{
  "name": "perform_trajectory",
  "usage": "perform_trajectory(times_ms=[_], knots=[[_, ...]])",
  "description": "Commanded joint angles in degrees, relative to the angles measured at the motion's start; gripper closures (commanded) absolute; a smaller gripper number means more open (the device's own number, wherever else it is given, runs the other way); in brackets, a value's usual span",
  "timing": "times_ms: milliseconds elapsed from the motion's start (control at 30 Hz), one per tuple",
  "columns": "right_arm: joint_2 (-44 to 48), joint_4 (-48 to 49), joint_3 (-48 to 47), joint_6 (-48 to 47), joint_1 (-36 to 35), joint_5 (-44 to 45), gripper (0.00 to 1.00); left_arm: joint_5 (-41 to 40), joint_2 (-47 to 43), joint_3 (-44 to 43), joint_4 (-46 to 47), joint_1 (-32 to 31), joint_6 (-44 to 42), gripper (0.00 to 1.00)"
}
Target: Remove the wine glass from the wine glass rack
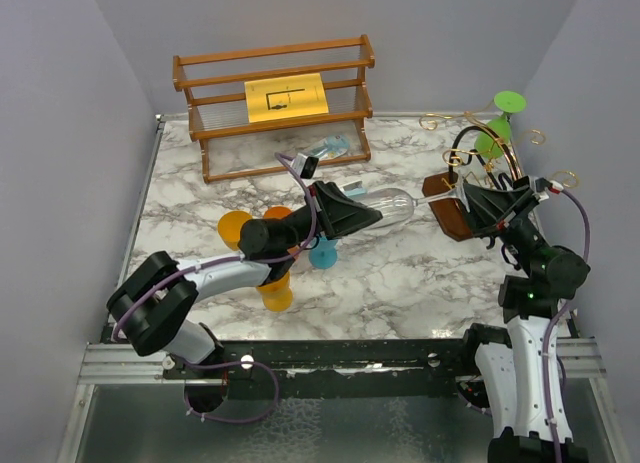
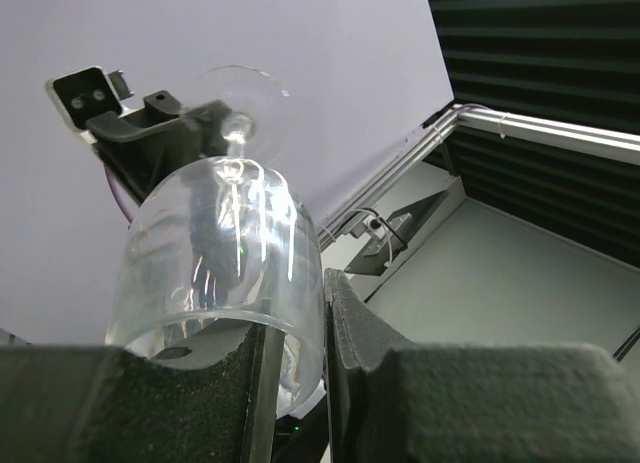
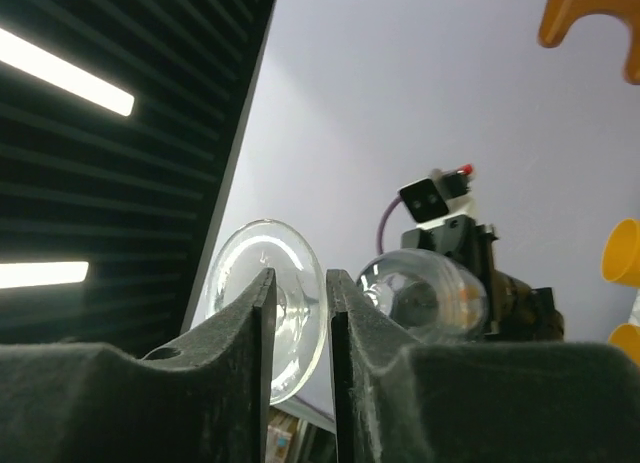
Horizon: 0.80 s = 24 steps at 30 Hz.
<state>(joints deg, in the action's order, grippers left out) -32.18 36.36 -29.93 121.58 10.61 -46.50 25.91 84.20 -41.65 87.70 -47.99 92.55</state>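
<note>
I will draw my left gripper back, tip the glass foot-down, then lower and release it on the bare, empty marble [image 1: 318, 299] beside the frontmost orange cup.
A clear wine glass [image 1: 395, 205] hangs sideways in the air between both arms, left of the wine glass rack [image 1: 452, 218], whose dark-brown block base carries curly gold and black wires [image 1: 500, 148]. My left gripper [image 1: 375, 215] is shut on the wall of the glass's bowl [image 2: 225, 253], one finger inside the rim and one outside [image 2: 300, 313]. My right gripper [image 1: 462, 193] is shut on the stem by the round foot [image 3: 262, 313], the stem running between the pads [image 3: 300, 283]. The bowl [image 3: 425, 293] shows beyond it.
A green glass [image 1: 497, 133] hangs on the rack's wires. A slatted wooden shelf [image 1: 275, 103] with a yellow sheet stands at the back. Orange cups [image 1: 235, 226] [image 1: 275, 293] and a blue glass [image 1: 323, 253] sit under my left arm. Walls close in on both sides.
</note>
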Motion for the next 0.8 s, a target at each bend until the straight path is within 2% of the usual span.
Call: perform_trajectory(times_ms=[0, 100, 333, 467, 533, 600, 767], knots=[[1.4, -13.7, -3.2, -10.2, -0.1, -1.2, 0.68, 0.4, -3.9, -0.3, 11.6, -1.1, -2.0, 1.00], [1.3, -22.2, -7.1, -17.7, 0.0, 0.3, 0.52, 0.2, -5.5, 0.8, 9.3, -1.1, -3.2, 1.00], [1.3, -37.5, -12.9, -32.5, -0.1, 5.5, 0.26, -0.2, -10.8, 3.9, 2.9, -0.6, -5.5, 1.00], [1.7, -40.3, -14.3, -38.0, 0.0, 8.4, 0.09, -0.5, -17.6, 6.5, -6.7, 0.2, -8.6, 1.00], [1.7, -42.0, -15.6, -41.5, -0.1, 10.2, 0.00, -0.7, -21.9, 7.2, -15.0, 0.5, -11.6, 1.00], [1.3, -44.5, -17.7, -45.3, -0.1, 12.1, 0.01, -1.0, -26.8, 6.3, -27.4, 0.6, -16.3, 1.00], [0.0, -51.2, -23.8, -57.6, -0.1, 16.4, 0.01, -6.3, -35.8, -3.9, -71.8, 0.1, -33.1, 1.00]])
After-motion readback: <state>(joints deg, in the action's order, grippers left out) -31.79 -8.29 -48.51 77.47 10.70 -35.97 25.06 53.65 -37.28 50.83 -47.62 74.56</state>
